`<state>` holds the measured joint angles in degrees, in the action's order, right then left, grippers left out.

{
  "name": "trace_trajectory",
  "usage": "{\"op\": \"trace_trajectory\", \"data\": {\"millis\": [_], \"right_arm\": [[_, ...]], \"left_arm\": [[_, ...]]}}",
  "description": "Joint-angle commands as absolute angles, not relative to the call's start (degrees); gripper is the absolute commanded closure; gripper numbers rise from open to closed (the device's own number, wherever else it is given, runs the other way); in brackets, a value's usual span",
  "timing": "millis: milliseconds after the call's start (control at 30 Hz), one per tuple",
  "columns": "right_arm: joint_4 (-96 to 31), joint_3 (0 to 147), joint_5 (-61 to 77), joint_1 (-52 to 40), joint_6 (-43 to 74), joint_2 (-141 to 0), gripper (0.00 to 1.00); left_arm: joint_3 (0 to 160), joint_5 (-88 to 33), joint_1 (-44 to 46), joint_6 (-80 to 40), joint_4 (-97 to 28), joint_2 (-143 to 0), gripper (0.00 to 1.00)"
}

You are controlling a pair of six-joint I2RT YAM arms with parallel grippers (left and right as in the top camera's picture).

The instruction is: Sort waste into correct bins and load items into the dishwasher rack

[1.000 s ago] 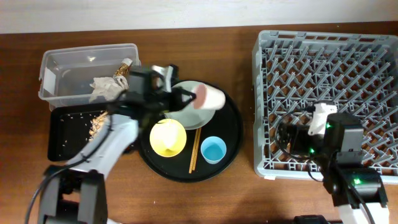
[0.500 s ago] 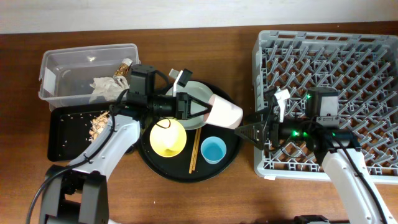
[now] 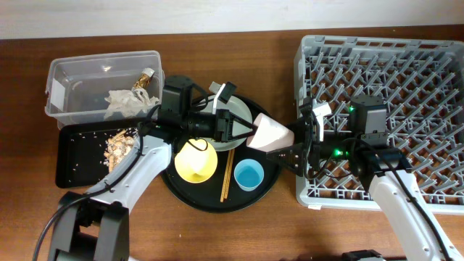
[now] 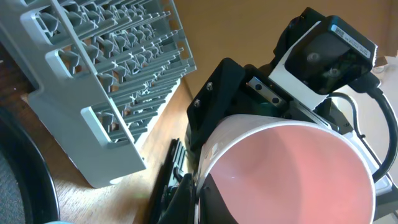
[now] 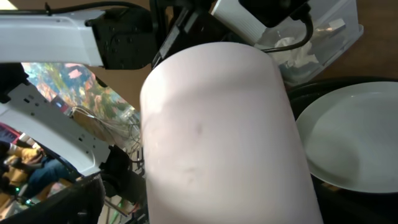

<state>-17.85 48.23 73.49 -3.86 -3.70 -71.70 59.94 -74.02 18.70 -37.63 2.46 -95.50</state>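
Observation:
My left gripper holds the pink cup's rim at the opposite end. My right gripper should ease its open fingers around the pink cup's loose end (image 3: 286, 140) (image 5: 233, 190) and close them.
My left gripper (image 3: 243, 129) is shut on the rim of the pink cup (image 3: 272, 133) and holds it on its side above the right edge of the round black tray. The cup's pink inside fills the left wrist view (image 4: 292, 168). Its pale outside fills the right wrist view (image 5: 217, 124). My right gripper (image 3: 293, 148) is open at the cup's right end, in front of the grey dishwasher rack (image 3: 384, 109). The grey-green plate (image 3: 238, 110), yellow bowl (image 3: 196, 161), light-blue cup (image 3: 249, 175) and chopsticks (image 3: 227, 176) lie on the round tray.
The clear tub (image 3: 80, 80) at the back left holds white napkins (image 3: 123, 101) and a gold wrapper (image 3: 145, 78). The shallow black tray (image 3: 76, 159) in front of it holds tan scraps (image 3: 116, 148). The round black serving tray (image 3: 268, 185) sits mid-table.
My left gripper has carried the pink cup rightward off the plate toward the rack. My right arm has swung left from over the rack to meet the cup.

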Motion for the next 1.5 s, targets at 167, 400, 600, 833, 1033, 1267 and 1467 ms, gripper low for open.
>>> {"op": "trace_trajectory", "data": {"millis": [167, 400, 600, 833, 1033, 1267, 1467], "right_arm": [[-17.47, 49.17, 71.31, -4.49, -4.27, -71.90, 0.16], [-15.97, 49.17, 71.35, -4.49, -4.27, -71.90, 0.25], [-15.99, 49.17, 71.31, -4.49, -4.25, -71.90, 0.32], [-18.04, 49.17, 65.52, -4.47, -4.05, -71.90, 0.39], [-25.96, 49.21, 52.93, -4.43, -4.05, -71.75, 0.41], [-48.97, 60.53, 33.21, 1.93, -4.05, -71.05, 0.45], [-65.32, 73.80, 14.26, 13.65, -1.98, -71.50, 0.45]], "left_arm": [[60.90, -74.63, 18.74, -38.39, 2.81, -94.59, 0.99], [60.90, -74.63, 18.74, -38.39, 2.79, -94.59, 0.99], [60.90, -72.60, 18.74, -38.11, 2.79, -94.59, 0.77], [60.90, -63.68, 18.68, -34.22, 1.74, -94.59, 0.62], [60.90, -46.65, 16.78, -23.97, -13.28, -94.56, 0.57], [60.90, -38.74, 6.96, -16.64, -25.30, -91.09, 0.55], [60.90, -19.59, 5.45, -11.81, -34.72, -85.34, 0.52]]}}
